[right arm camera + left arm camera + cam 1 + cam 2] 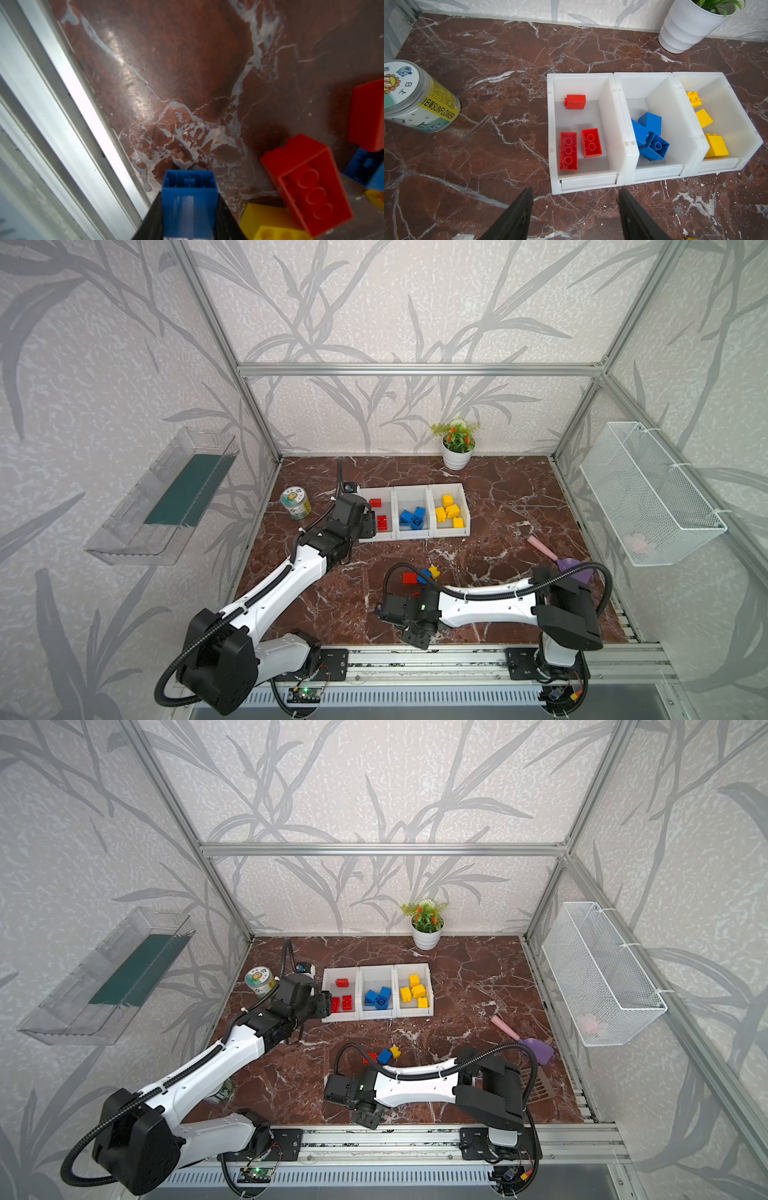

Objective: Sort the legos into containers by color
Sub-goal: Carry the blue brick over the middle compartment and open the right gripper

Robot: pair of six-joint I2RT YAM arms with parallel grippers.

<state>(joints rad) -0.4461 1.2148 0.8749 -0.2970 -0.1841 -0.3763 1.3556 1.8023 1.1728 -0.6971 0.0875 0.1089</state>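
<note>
The blue legos' container is outward of the robot's right gripper, so the gripper will rise next and swing outward over the middle container [412, 506] to release the blue lego.
Three white containers [432, 489] [357, 969] [616, 83] stand joined in a row mid-table. The left one holds three red legos [568, 150], the middle one blue legos [651, 135], the right one yellow legos [716, 145]. My left gripper [575, 192] hangs open and empty at the left edge of the left container in the top views. In the right wrist view my right gripper [189, 196] is shut on a blue lego [189, 187], low over the table near the front rail. Loose red [409, 578], blue [424, 576] and yellow [434, 571] legos lie beside it.
A sunflower-label jar [296, 502] stands left of the containers. A potted plant [457, 448] is at the back wall. A purple scoop with a pink handle [557, 558] lies at the right. A wire basket [648, 493] and a clear tray [166, 497] hang on the side walls.
</note>
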